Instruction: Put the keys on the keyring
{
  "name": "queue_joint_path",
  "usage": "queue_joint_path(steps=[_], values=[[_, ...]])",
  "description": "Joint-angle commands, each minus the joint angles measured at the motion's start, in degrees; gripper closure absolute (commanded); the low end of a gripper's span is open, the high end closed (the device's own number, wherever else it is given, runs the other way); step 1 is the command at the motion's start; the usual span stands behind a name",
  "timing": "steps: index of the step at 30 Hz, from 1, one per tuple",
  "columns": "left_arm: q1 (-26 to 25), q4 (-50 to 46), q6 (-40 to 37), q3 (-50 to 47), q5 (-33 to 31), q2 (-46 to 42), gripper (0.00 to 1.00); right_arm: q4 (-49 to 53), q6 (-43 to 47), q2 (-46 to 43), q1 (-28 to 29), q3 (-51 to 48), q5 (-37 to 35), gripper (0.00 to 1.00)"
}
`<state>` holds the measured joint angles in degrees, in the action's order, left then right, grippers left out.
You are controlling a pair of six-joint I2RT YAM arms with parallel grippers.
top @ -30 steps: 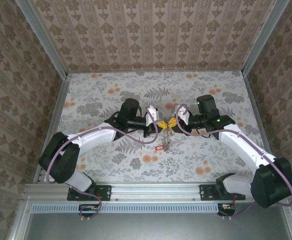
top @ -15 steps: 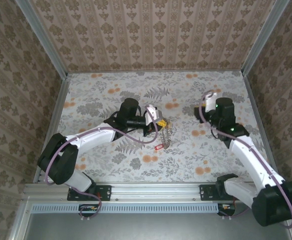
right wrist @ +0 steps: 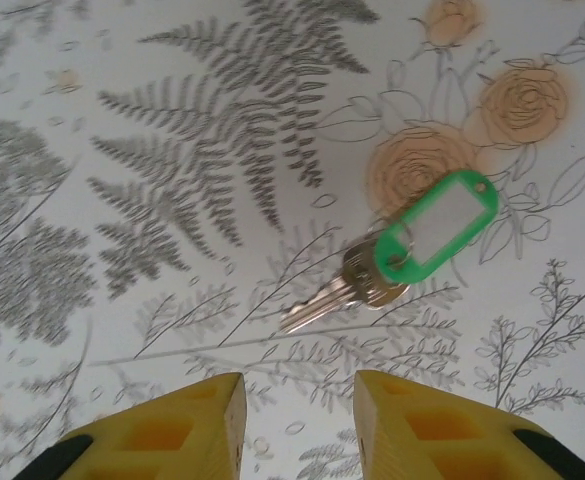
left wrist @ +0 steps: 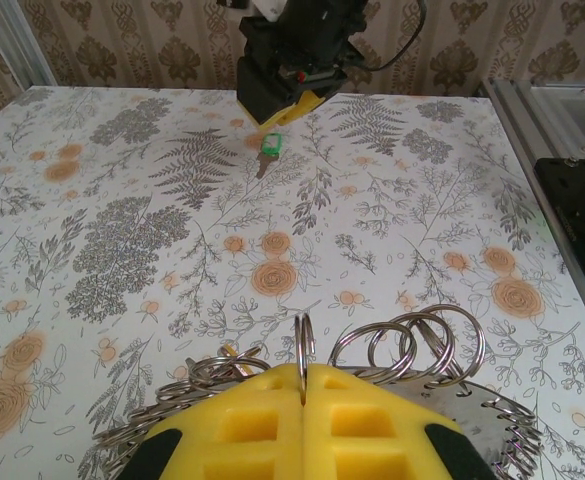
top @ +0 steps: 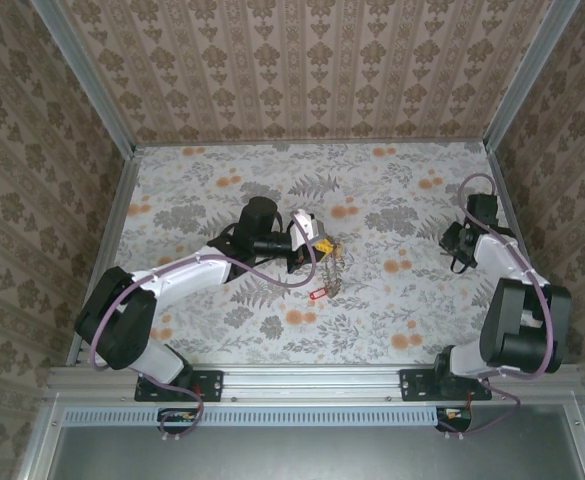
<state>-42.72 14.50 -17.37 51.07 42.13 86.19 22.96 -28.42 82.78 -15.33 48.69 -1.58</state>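
Observation:
My right gripper is short of the key. Next I need to lower it toward the green tag and bring its open fingers around the thin metal loop.
My left gripper is shut on one upright ring of the keyring, a string of linked silvery rings spreading to both sides of its yellow fingers. From above, the left gripper is at the table's middle and the keyring hangs down from it. A red-tagged key lies at the chain's lower end. My right gripper hovers open over the table, short of a brassy key with a green tag. That right gripper is at the far right.
The floral tabletop is walled by patterned panels with metal rails at the sides. From the left wrist, the right gripper stands above the green-tagged key, with open cloth between the two grippers.
The right arm has pulled away from the left gripper and swung to the table's far right, its jaws opening on the way. The left gripper and the keyring have stayed put.

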Motion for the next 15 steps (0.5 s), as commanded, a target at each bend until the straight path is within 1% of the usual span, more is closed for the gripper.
queue_joint_path(steps=[1,8,11,15], values=[[-0.49,3.62,1.61,-0.2,0.76,-2.35,1.0,2.49,-1.59,2.72,-1.35,3.1,-3.92,0.63],[-0.52,3.38,1.36,-0.28,0.37,-2.81,1.0,2.49,1.69,8.62,-3.83,6.49,-3.49,0.62],[-0.52,3.17,1.2,-0.19,0.33,-2.8,1.0,3.66,2.82,11.33,-4.78,8.39,-2.66,0.64],[-0.48,3.08,1.19,-0.13,0.3,-2.8,1.0,2.71,4.09,12.87,-5.2,8.84,-1.49,0.64]])
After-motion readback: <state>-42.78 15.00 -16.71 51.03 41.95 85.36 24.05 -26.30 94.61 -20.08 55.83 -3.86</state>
